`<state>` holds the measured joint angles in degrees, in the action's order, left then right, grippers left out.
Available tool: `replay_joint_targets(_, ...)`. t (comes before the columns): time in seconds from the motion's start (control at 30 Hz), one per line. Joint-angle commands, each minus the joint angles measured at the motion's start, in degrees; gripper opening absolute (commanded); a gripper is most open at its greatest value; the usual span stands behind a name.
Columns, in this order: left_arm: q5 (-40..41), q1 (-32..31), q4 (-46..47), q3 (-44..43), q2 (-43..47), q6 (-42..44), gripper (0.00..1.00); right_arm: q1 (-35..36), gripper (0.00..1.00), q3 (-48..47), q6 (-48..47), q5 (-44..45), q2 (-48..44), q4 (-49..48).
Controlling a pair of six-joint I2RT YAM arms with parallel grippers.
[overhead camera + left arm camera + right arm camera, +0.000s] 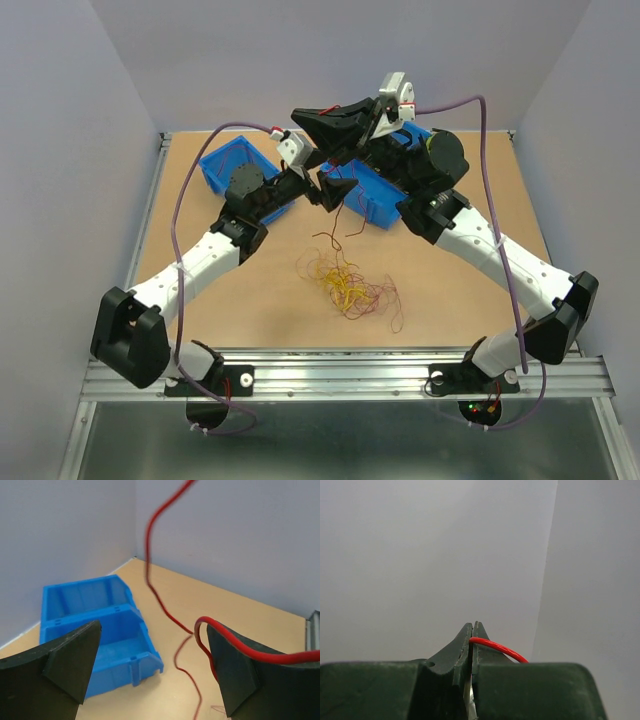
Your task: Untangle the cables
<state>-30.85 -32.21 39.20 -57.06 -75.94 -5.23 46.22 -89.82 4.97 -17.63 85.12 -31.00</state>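
Observation:
The robot's left gripper has a part of the red cable hanging between its open fingers, so it will next move gently farther in beneath the right gripper and close on the red cable there.
The cables (347, 286) lie as a loose red, orange and yellow tangle on the wooden table (460, 300). One red cable (336, 222) rises out of the tangle toward both grippers. My right gripper (472, 630), raised high (305, 120), is shut on this red cable (496, 648). Just below it, my left gripper (327, 178) stands open. In the left wrist view the red cable (155, 590) hangs down between the wide jaws (152, 640) and drapes over the right finger (240, 675).
Two blue bins sit at the back of the table, one at the left (238, 165) and one under the right arm (380, 200). The left wrist view shows a blue bin (100, 630) near the wall corner. Grey walls close in three sides.

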Motion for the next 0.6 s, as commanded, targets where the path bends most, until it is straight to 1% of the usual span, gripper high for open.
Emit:
replay_joint_targets(0.0, 7.5, -0.1, 7.3, -5.0, -0.5, -0.8, 0.99, 0.4, 0.0, 0.1, 3.0, -2.5, -0.5, -3.6)
replay_joint_targets(0.3, -1.3, 0.0, 12.7, -7.2, -3.9, -2.7, 0.98, 0.4, 0.01, 1.6, 6.2, -4.3, -2.6, -4.6)
replay_joint_targets(0.33, -3.8, 0.0, 13.0, -7.6, -4.5, -3.2, 0.94, 0.4, 0.01, 1.7, 6.5, -4.5, -2.8, -4.8)
replay_joint_targets(0.4, -5.6, 0.0, 14.5, -7.6, -5.0, -4.6, 0.85, 0.4, 0.0, 1.6, 7.4, -4.9, -3.1, -5.1)
replay_joint_targets(0.43, -6.7, 0.0, 14.8, -7.7, -5.4, -5.0, 0.76, 0.4, 0.01, 1.5, 7.6, -4.9, -3.4, -5.1)
replay_joint_targets(0.47, -7.0, 0.0, 14.8, -7.7, -5.5, -5.0, 0.71, 0.4, 0.0, 1.6, 7.9, -4.9, -3.4, -5.3)
replay_joint_targets(0.57, -6.9, 0.0, 14.9, -7.1, -5.9, -4.3, 0.61, 0.4, 0.01, 0.8, 9.1, -5.1, -3.6, -5.5)
